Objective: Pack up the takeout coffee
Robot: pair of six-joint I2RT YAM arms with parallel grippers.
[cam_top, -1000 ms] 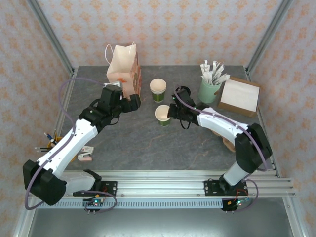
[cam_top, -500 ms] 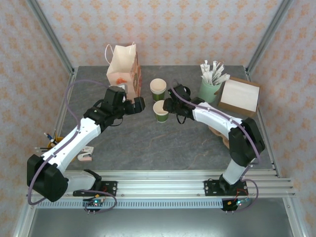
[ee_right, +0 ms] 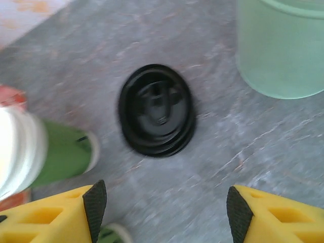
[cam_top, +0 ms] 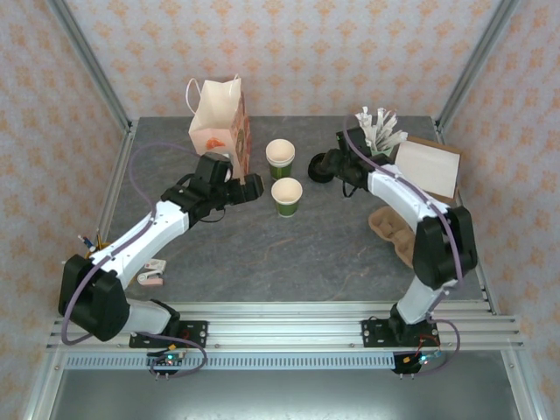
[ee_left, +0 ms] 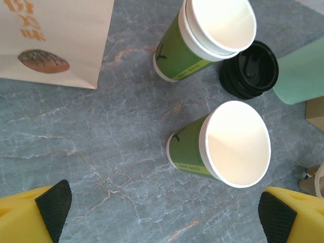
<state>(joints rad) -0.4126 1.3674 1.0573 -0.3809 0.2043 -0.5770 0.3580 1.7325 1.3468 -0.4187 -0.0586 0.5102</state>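
Note:
My right gripper is going to lower onto the black lid's rim (ee_right: 188,105) on the side by the mint cup, because the bare tabletop there leaves room for a finger.
Two green paper coffee cups stand open, without lids, at the table's middle: the near cup (cam_top: 286,196) (ee_left: 228,144) and the far one (cam_top: 280,157) (ee_left: 207,35), which looks like stacked cups. A stack of black lids (ee_left: 249,69) (ee_right: 157,110) lies on the table right of them. My left gripper (cam_top: 249,186) (ee_left: 164,210) is open, just left of the near cup, holding nothing. My right gripper (cam_top: 331,166) (ee_right: 167,212) is open above the table just short of the lids, empty; the near cup's base (ee_right: 55,152) shows at its left.
A paper bag (cam_top: 219,122) stands behind the left gripper. The mint cup of wrapped sticks (cam_top: 371,160) and a brown box (cam_top: 426,166) sit at back right. A pulp cup carrier (cam_top: 398,232) lies at the right. Pens (cam_top: 92,248) and a white clip (cam_top: 153,277) lie far left.
My right gripper has let go of the near cup and swung back right to the lids. The left gripper has slid right toward the cups.

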